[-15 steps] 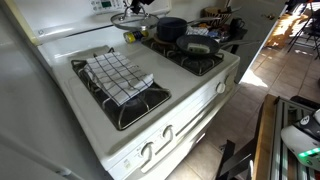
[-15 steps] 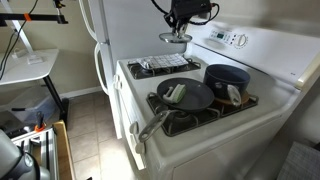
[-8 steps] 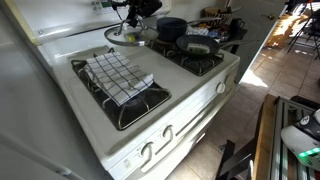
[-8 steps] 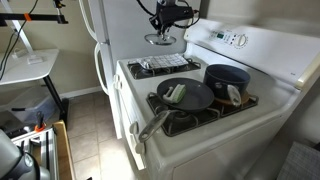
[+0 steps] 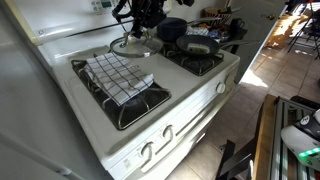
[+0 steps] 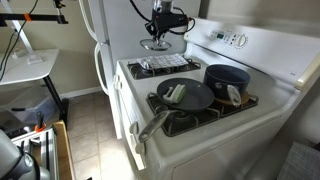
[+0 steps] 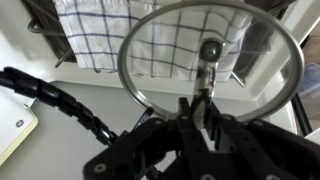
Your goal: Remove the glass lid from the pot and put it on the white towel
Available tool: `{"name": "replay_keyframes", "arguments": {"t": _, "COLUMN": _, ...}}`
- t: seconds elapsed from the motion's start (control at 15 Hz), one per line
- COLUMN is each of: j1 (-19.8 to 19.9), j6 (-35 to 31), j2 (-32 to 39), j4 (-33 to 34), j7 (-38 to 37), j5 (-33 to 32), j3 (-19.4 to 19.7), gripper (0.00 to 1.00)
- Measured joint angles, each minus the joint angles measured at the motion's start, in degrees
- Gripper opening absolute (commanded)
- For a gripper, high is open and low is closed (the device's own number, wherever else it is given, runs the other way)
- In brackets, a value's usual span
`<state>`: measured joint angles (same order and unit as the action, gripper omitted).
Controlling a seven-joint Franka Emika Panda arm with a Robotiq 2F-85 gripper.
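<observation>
My gripper should next go down and toward the front of the stove and put the glass lid [image 5: 131,45] on the white towel [image 5: 118,74], because the lid is still hanging above the towel.
My gripper [image 5: 140,28] is shut on the glass lid [image 5: 131,45] and holds it in the air near the far edge of the white towel [image 5: 118,74]. The round clear lid with its metal rim shows in both exterior views, here [image 6: 156,43] hanging above the towel [image 6: 163,65]. In the wrist view my gripper [image 7: 196,105] pinches the lid's handle [image 7: 130,85], and the checked towel [image 7: 160,40] shows through the glass. The uncovered dark pot [image 5: 171,28] [image 6: 226,78] sits on a back burner.
A dark frying pan [image 6: 184,96] [image 5: 198,44] with a long handle sits on a front burner next to the pot. The stove's control panel [image 6: 232,40] rises behind the burners. A white fridge side [image 6: 120,25] stands beside the stove.
My gripper has carried the lid away from the pot and lower, from high at the back of the stove to just above the towel's far edge.
</observation>
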<state>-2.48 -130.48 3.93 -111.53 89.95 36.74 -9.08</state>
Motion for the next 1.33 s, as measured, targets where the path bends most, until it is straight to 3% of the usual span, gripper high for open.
{"name": "replay_keyframes", "arguments": {"t": 0.6, "j1": -3.6, "j6": -1.2, "j2": 1.4, "j4": -1.7, "j7": -0.2, "j5": -0.6, "j3": -1.2, "gripper": 0.03}}
{"name": "replay_keyframes", "arguments": {"t": 1.07, "j1": -6.1, "j6": -9.7, "j2": 1.3, "j4": -5.8, "j7": -5.7, "j5": -7.4, "j3": -2.0, "gripper": 0.03}}
{"name": "replay_keyframes", "arguments": {"t": 1.33, "j1": -6.5, "j6": -12.3, "j2": 1.5, "j4": -7.4, "j7": -7.7, "j5": -8.0, "j3": -3.0, "gripper": 0.03}}
